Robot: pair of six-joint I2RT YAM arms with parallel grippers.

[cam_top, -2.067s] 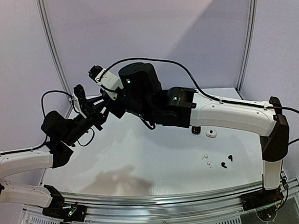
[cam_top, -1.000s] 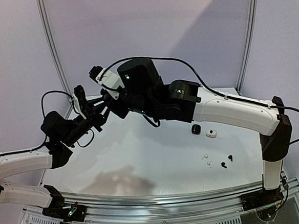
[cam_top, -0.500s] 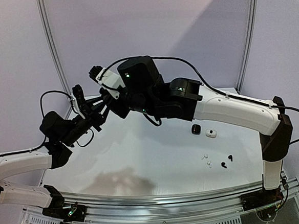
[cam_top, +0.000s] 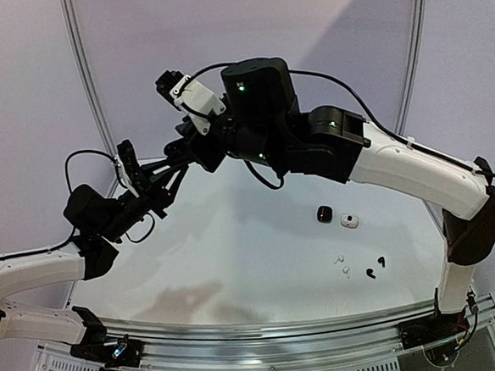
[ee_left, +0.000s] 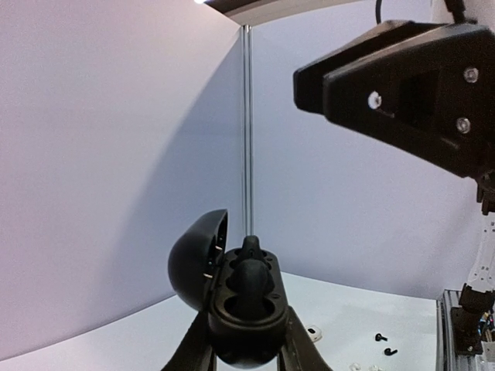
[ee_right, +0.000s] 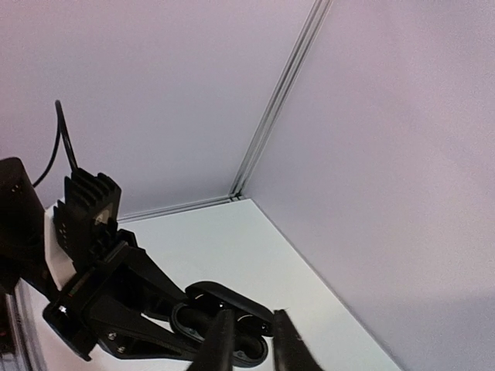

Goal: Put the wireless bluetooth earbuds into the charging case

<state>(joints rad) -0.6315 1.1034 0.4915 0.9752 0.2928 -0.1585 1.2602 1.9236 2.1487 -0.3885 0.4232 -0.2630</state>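
The bare white tabletop has a clear spot below my left gripper. I should next lower the gripper there, tilt its fingers downward and release the charging case.
My left gripper is shut on an open black charging case and holds it high above the table's left side, lid swung to the left. A black earbud sits in the case's wells. My right gripper hovers just above the case, its fingers a narrow gap apart with nothing between them. In the top view the two grippers meet, left and right. Two white earbuds and two black earbuds lie on the table at the right.
A closed black case and a white case lie on the white table right of centre. The right arm's forearm arches over them. Grey walls and a corner post stand close behind the grippers.
The right arm has risen, lifting its wrist and gripper up and a little right off the case. The left gripper still holds the case in the same place.
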